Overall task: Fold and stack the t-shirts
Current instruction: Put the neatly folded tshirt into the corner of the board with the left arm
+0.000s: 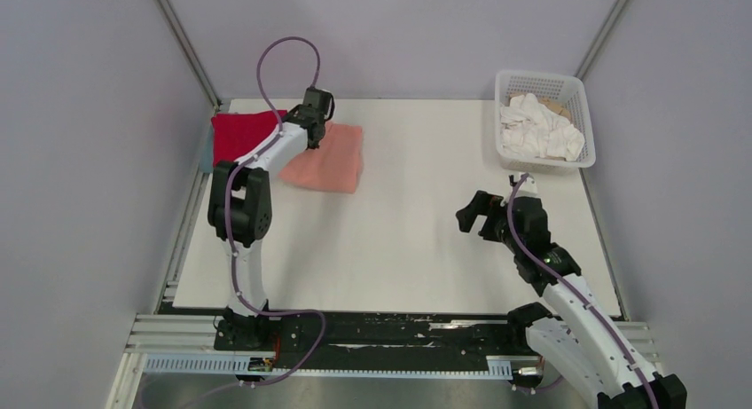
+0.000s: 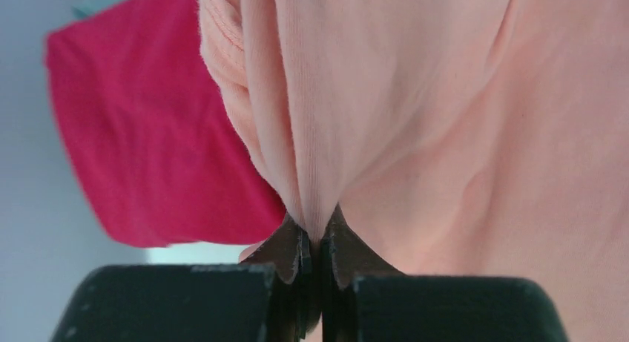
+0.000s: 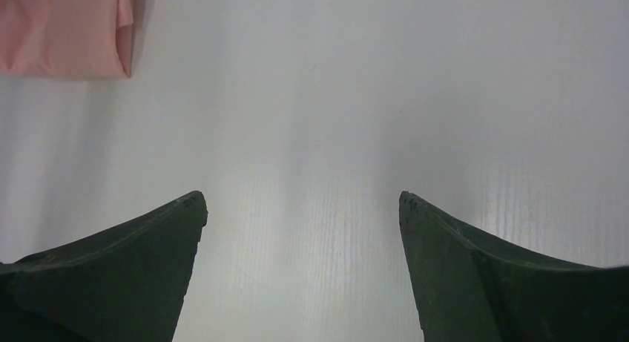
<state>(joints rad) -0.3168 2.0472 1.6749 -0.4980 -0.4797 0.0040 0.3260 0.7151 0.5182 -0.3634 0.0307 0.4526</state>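
Observation:
My left gripper will lift, carry the pink cloth over the red t-shirt [image 1: 238, 134] [image 2: 159, 134], then lower it and let it go, because the red t-shirt is to the gripper's left in the top view.
The folded salmon-pink t-shirt [image 1: 330, 159] lies at the back left of the table, its left edge lifted. My left gripper [image 1: 312, 125] is shut on a pinch of that pink cloth [image 2: 386, 119], seen close up in the left wrist view. The bright red t-shirt [image 1: 238, 134] lies folded just left of it and shows behind the pink cloth [image 2: 148, 134]. A strip of grey-blue cloth [image 1: 206, 152] peeks out under the red one. My right gripper [image 1: 479, 216] is open and empty over bare table at the right; its view shows the pink shirt's corner [image 3: 63, 30].
A white lattice basket [image 1: 543, 163] with white cloths stands at the back right corner. The white table top [image 1: 399, 240] ends at metal rails along the near and left edges. Grey walls close in on both sides.

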